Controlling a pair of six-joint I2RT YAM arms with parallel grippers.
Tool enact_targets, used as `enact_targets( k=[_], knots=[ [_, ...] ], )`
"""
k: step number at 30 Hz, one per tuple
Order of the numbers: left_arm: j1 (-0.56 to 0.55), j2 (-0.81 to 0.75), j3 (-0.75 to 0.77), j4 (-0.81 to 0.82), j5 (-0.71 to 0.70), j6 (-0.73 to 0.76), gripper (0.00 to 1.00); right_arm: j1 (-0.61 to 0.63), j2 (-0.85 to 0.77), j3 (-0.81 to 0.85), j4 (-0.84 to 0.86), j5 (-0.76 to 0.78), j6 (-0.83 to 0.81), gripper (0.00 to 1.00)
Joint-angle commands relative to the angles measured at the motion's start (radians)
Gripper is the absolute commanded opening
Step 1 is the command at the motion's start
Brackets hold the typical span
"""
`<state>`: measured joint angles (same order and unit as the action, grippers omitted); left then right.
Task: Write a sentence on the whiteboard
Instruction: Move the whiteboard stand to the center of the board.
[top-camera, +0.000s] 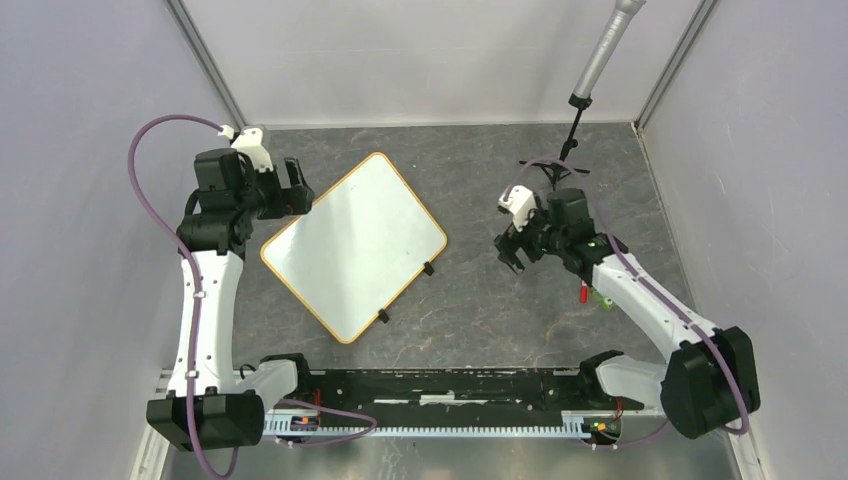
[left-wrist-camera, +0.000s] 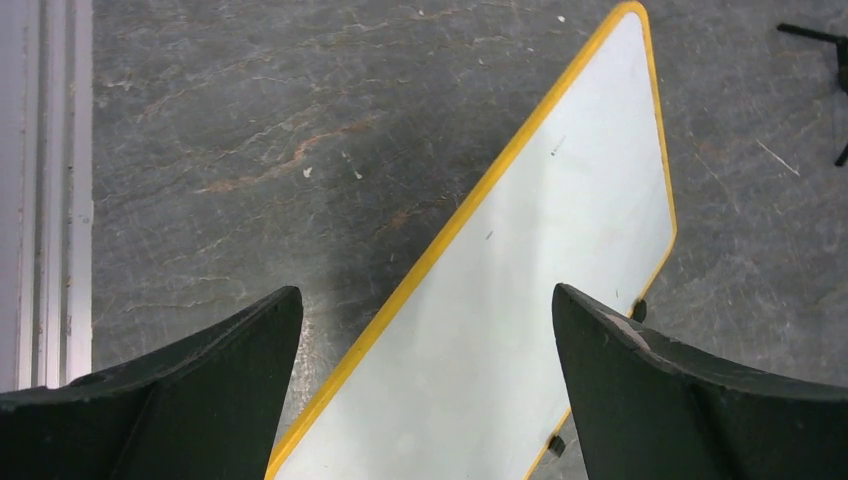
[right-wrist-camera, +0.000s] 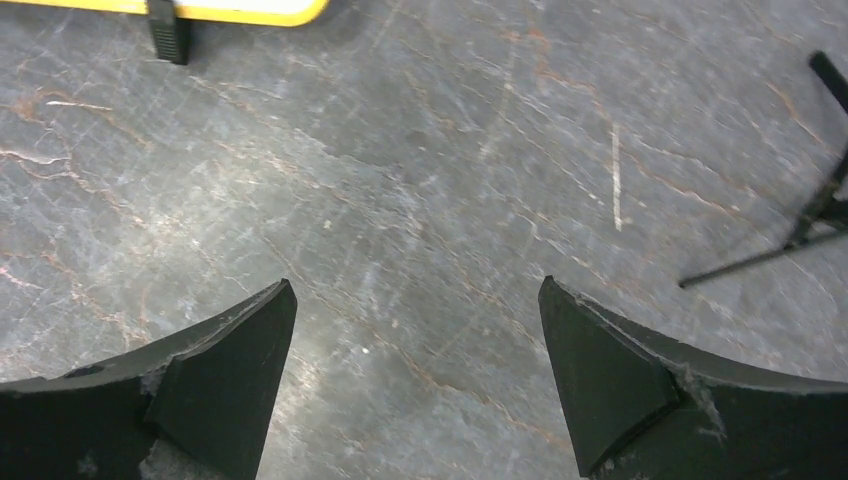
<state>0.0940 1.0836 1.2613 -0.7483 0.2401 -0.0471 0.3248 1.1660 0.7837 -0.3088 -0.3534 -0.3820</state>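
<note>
The farther black clip juts from the whiteboard's rim below and to the left of my right gripper in the top view. My right gripper descends that way around it next.
The whiteboard lies flat and turned diagonally on the table, left of centre, with an orange-yellow rim and two black clips on its right edge. Its surface is blank; no sentence shows on it. My left gripper is open and empty over the board's upper-left edge. In the left wrist view the board runs between my open fingers. My right gripper is open and empty, right of the board and apart from it. The right wrist view shows bare table between the fingers, with a board corner at the top.
A small red marker-like object and a green piece lie on the table beside my right arm, partly hidden by it. A thin black stand carrying a grey pole is at the back right. Walls enclose the table on three sides.
</note>
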Motion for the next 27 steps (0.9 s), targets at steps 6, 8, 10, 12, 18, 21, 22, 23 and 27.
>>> enact_targets(
  k=[6,8,10,12,18,21,22,23,27],
  knots=[
    [-0.001,-0.029,0.024,0.071,-0.094,-0.137,1.0,0.229,0.154,0.079,0.163,0.123,0.111,0.97],
    [-0.001,-0.035,0.011,0.083,-0.105,-0.144,1.0,0.278,0.187,0.086,0.213,0.173,0.162,0.97],
    [-0.001,-0.041,-0.001,0.094,-0.113,-0.15,1.0,0.325,0.218,0.086,0.266,0.232,0.21,0.88],
    [0.0,-0.042,-0.006,0.101,-0.119,-0.155,1.0,0.367,0.259,0.094,0.301,0.259,0.234,0.84],
    [-0.001,-0.04,-0.013,0.103,-0.128,-0.166,1.0,0.454,0.395,0.181,0.321,0.269,0.234,0.77],
    [-0.001,-0.049,-0.029,0.116,-0.127,-0.17,1.0,0.481,0.453,0.214,0.332,0.283,0.226,0.75],
    [-0.001,-0.05,-0.032,0.119,-0.127,-0.17,1.0,0.487,0.474,0.225,0.333,0.289,0.223,0.75],
    [-0.001,-0.05,-0.033,0.119,-0.126,-0.172,1.0,0.49,0.494,0.239,0.33,0.293,0.22,0.73],
    [-0.002,-0.053,-0.03,0.119,-0.128,-0.174,1.0,0.495,0.549,0.273,0.317,0.289,0.215,0.65]
  ],
)
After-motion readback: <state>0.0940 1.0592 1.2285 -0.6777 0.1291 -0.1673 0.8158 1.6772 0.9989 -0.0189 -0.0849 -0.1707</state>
